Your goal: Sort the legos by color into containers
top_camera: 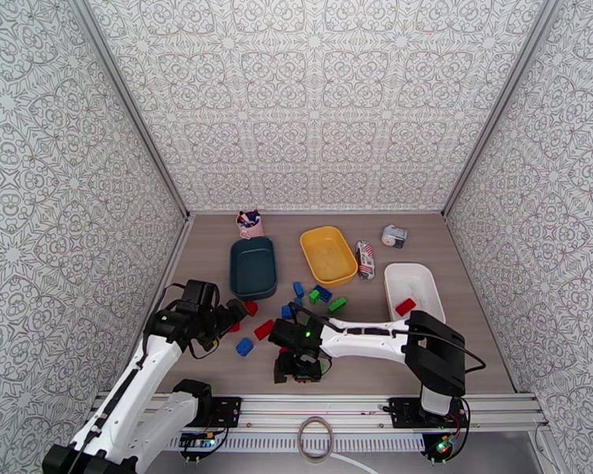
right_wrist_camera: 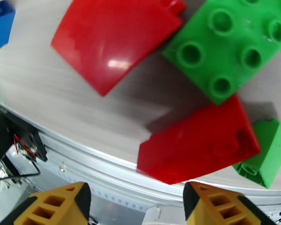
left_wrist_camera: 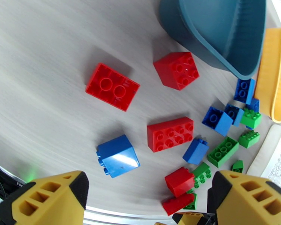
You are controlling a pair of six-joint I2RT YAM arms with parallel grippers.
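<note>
The red lego lies below my right gripper and slightly outward of its open fingers. I will move the gripper down and outward next, until its open fingers are on both sides of the red lego's body.
Loose red, green and blue legos lie on the table in front of the teal bin, the yellow bin and the white bin. One red lego lies in the white bin. My left gripper is open above a blue lego and a long red lego, holding nothing. At the table's front edge my right gripper stands open, low over a red lego. A green lego and a red sloped lego lie just beyond it.
A pink-and-navy toy stands behind the teal bin. A patterned packet lies between the yellow and white bins, with a white-grey gadget behind it. Patterned walls close in the table on three sides, and a metal rail runs along its front.
</note>
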